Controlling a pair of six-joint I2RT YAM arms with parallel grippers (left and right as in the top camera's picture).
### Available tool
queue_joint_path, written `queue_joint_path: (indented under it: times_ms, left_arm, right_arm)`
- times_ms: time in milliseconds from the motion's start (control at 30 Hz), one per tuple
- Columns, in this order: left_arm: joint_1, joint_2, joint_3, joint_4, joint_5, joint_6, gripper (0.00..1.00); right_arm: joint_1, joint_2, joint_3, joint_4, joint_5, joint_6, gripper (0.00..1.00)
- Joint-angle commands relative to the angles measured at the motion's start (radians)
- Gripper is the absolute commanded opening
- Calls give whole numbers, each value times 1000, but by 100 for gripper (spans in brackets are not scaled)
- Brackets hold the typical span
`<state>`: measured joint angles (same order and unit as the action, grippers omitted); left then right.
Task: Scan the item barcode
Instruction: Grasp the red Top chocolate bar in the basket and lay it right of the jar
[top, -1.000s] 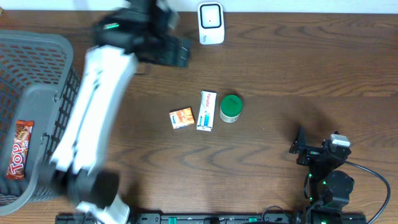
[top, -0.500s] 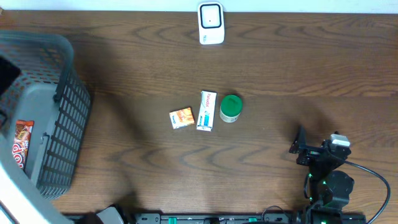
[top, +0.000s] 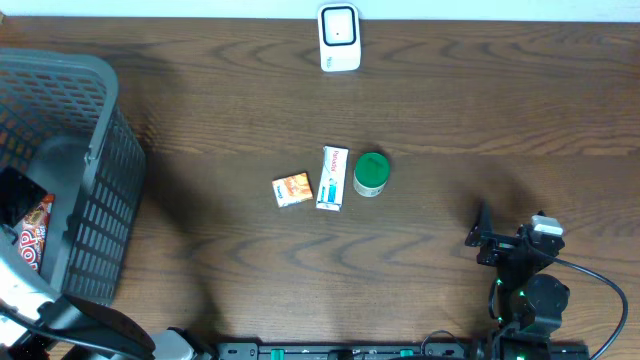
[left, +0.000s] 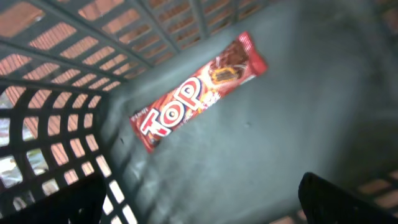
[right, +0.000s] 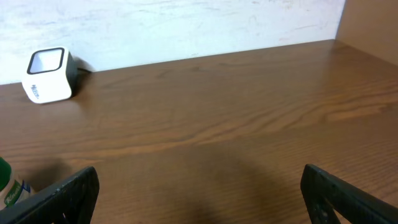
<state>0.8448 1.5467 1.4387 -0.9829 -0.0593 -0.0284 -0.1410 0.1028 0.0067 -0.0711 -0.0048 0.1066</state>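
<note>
The chocolate bar lies slanted on the basket's bottom below. I will next move my left gripper down and turn it to bring its fingers to both sides of the chocolate bar's middle (top: 37, 226) (left: 206, 88).
A red "Top" chocolate bar (left: 198, 90) lies flat on the floor of the grey basket (top: 95, 150); from overhead the bar (top: 30, 235) shows only in part. My left gripper (left: 202, 205) hangs over the basket floor just short of the bar, open, with nothing between its fingers. On the table's middle lie an orange box (top: 292, 189), a white box (top: 333, 178) and a green-lidded jar (top: 371, 174). The white scanner (top: 339, 38) stands at the far edge. My right gripper (top: 482, 235) rests at the near right, open and empty.
The basket's mesh walls (left: 74, 93) close in around my left gripper. In the right wrist view the scanner (right: 48, 74) stands at the far left before a white wall, and the jar's edge (right: 6, 183) shows low left.
My left arm has swung from near the scanner to the left, and its gripper is now down inside the basket. The right arm and the table items have not moved.
</note>
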Motion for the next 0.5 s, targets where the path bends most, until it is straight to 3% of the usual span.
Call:
queue_joint_path:
  times_ms: [0,467]
  left_arm:
    - [40,-4,-54,60,-13,110,99]
    - [62,137,-113,262,83,543,100]
  right_arm:
    - [5,-4,-1,-4,-1,12,99]
    - [5,-4,-1,-4,-1,12,99]
